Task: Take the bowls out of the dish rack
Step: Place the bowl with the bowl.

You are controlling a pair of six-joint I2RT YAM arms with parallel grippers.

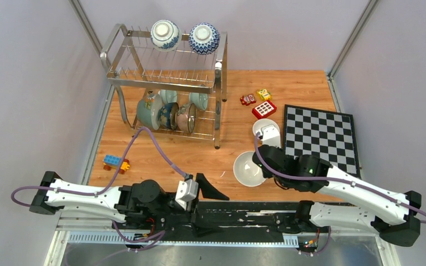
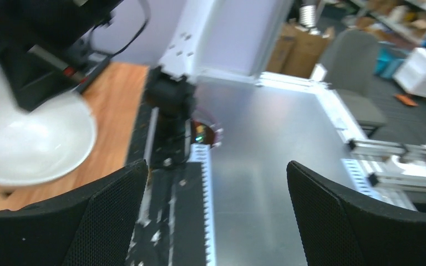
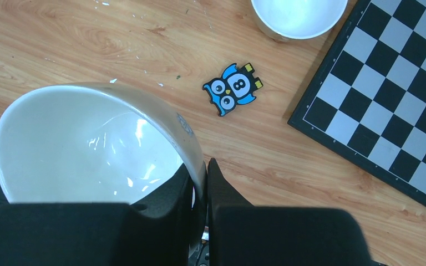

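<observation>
Next, my right gripper carries the held bowl outward, lowers it inside the second white bowl (image 1: 263, 126) (image 3: 300, 13) and releases, since that one sits outward, open side up and empty.
The dish rack (image 1: 123, 61) stands at the back left. Two blue-and-white bowls (image 1: 165, 34) sit upside down on its top tier, and several bowls (image 1: 169, 115) stand on edge in the lower tier. My right gripper (image 3: 206, 166) is shut on the rim of a white bowl (image 3: 83, 149), which is held well above the wood near the table's middle (image 1: 248, 168). A second white bowl (image 3: 299, 16) rests beside the chessboard. My left gripper (image 2: 216, 166) is open and holds nothing. It hangs over the near table edge (image 1: 208, 197), left of the held bowl.
A black-and-white chessboard (image 1: 321, 136) lies at the right. Small toy blocks (image 1: 260, 102) sit left of its far left corner, and an owl tile (image 3: 233, 88) lies on the wood. Another toy block (image 1: 116, 162) lies at the left edge. Frame posts flank the table.
</observation>
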